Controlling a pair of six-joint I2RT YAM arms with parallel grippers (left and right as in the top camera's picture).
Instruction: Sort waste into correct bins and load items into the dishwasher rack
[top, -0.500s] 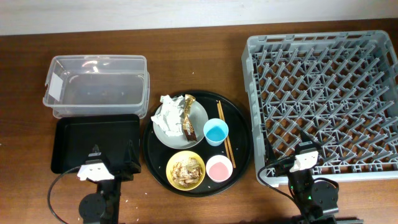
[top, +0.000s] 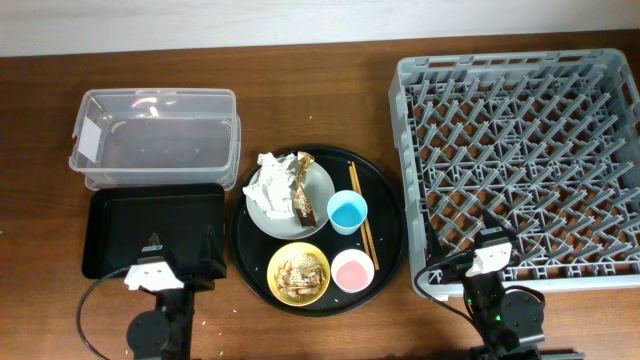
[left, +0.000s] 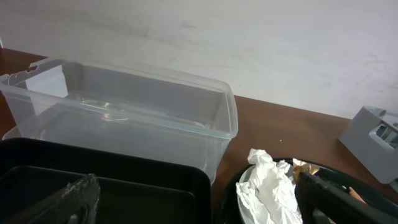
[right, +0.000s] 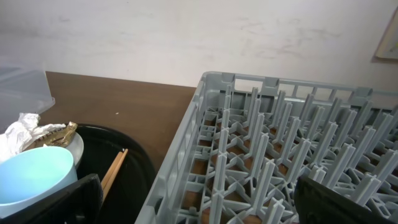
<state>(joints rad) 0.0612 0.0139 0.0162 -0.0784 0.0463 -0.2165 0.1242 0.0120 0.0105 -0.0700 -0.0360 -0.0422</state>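
Observation:
My left gripper needs to go outward and to the right in the overhead view, tilting down onto the blue cup's rim beside the plate, since the cup stands upright.
On the pale grey plate (top: 314, 184) lie the white tissue (top: 270, 178) and the brown-and-gold wrapper (top: 304, 192). The yellow bowl (top: 277, 261) holds food scraps (top: 299, 273). The blue cup (top: 347, 212), pink cup (top: 352, 270) and chopsticks (top: 358, 220) sit beside them. The clear tub (top: 80, 135) and the black tray (top: 150, 215) are on the left, the grey rack (top: 520, 160) on the right. My left gripper (top: 182, 258) is open and empty over the black tray's front edge (left: 124, 186). My right gripper (top: 478, 262) is open and empty over the rack's front left corner (right: 280, 143).
The plate, bowl, cups and chopsticks all sit on a large round black tray (top: 245, 235) between the bins and the rack. A white wall runs behind the brown table (top: 330, 100). The right wrist view also shows the blue cup (right: 34, 174) and the chopsticks (right: 114, 171).

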